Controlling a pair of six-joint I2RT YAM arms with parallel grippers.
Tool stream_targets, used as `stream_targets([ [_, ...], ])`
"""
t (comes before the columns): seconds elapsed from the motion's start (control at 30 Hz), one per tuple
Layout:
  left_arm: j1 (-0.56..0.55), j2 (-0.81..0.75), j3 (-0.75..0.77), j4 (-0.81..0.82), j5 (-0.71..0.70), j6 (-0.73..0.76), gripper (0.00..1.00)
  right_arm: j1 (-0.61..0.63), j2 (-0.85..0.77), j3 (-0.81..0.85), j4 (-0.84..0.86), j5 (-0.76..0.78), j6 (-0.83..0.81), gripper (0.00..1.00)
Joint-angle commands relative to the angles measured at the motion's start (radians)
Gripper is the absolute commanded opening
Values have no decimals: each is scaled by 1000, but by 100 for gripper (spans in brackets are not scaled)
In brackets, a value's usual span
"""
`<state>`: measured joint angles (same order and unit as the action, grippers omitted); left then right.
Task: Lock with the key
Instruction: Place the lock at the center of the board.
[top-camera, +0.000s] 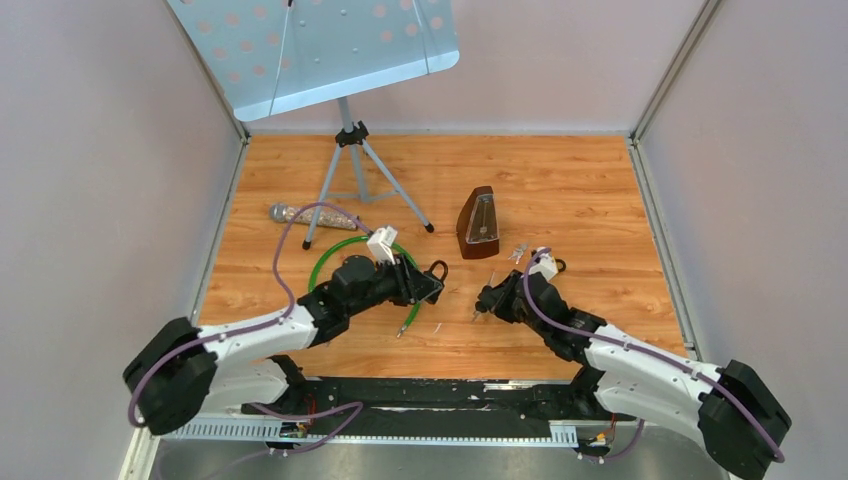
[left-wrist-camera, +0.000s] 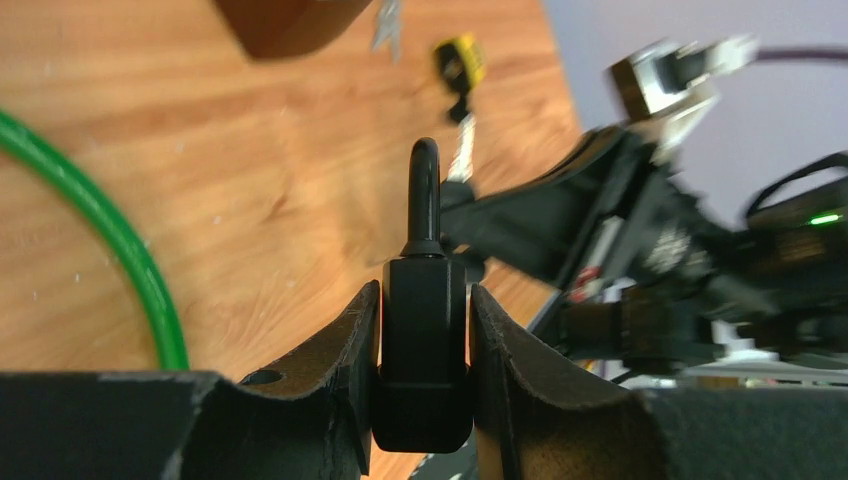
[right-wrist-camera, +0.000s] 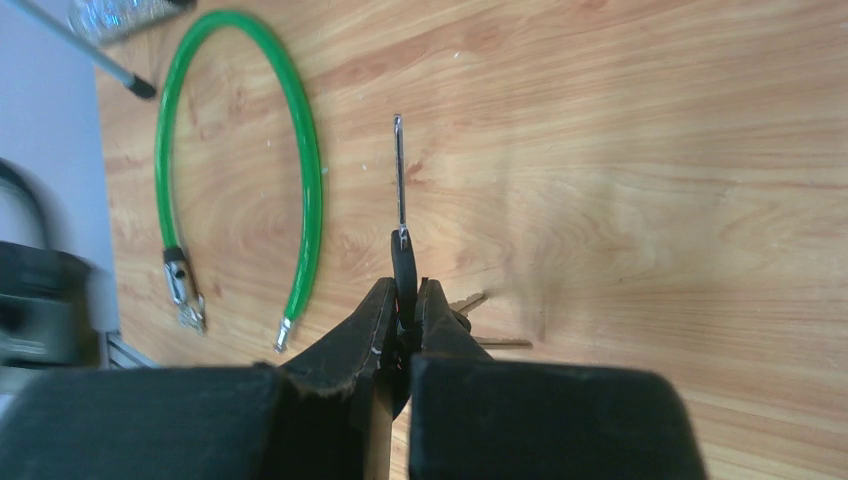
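I need to move my left gripper down and to its right in the top view and release the padlock (left-wrist-camera: 424, 330) on bare wood, because that spot is clear of the cable.
A black padlock (left-wrist-camera: 424, 330) is clamped by its body between the pads of my left gripper (left-wrist-camera: 424, 345), its shackle (left-wrist-camera: 424, 190) pointing away from the wrist. From above, the lock (top-camera: 437, 270) sits at the tip of the left gripper (top-camera: 425, 283), above the table's middle. My right gripper (right-wrist-camera: 405, 300) is shut on the black head of a key (right-wrist-camera: 404, 262), and the silver blade (right-wrist-camera: 399, 170) sticks straight out. Spare keys (right-wrist-camera: 478, 300) hang from the same bunch under the fingers. The right gripper (top-camera: 487, 298) is a short way right of the lock, apart from it.
A green cable loop (top-camera: 335, 255) lies under the left arm, its metal ends (right-wrist-camera: 183, 290) on the wood. A brown metronome (top-camera: 479, 222) stands behind the grippers, with loose keys (top-camera: 518, 252) beside it. A microphone (top-camera: 300, 213) and a music stand tripod (top-camera: 352, 170) are at the back left.
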<state>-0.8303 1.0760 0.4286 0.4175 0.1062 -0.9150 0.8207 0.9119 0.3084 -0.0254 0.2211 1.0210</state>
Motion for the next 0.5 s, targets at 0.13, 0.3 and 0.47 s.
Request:
stream_targets([
  [0.13,-91,303,145,242,-56,-43,0,-91,81,17,-41,-91,34,0],
  [0.3,-104,517,211,343,-48,-90,0,-122,181,68,-36,-124,5,0],
  [0.47,-110,640,254,375,-38,-120,0,-130,241,117,-24,-142,-38,9],
])
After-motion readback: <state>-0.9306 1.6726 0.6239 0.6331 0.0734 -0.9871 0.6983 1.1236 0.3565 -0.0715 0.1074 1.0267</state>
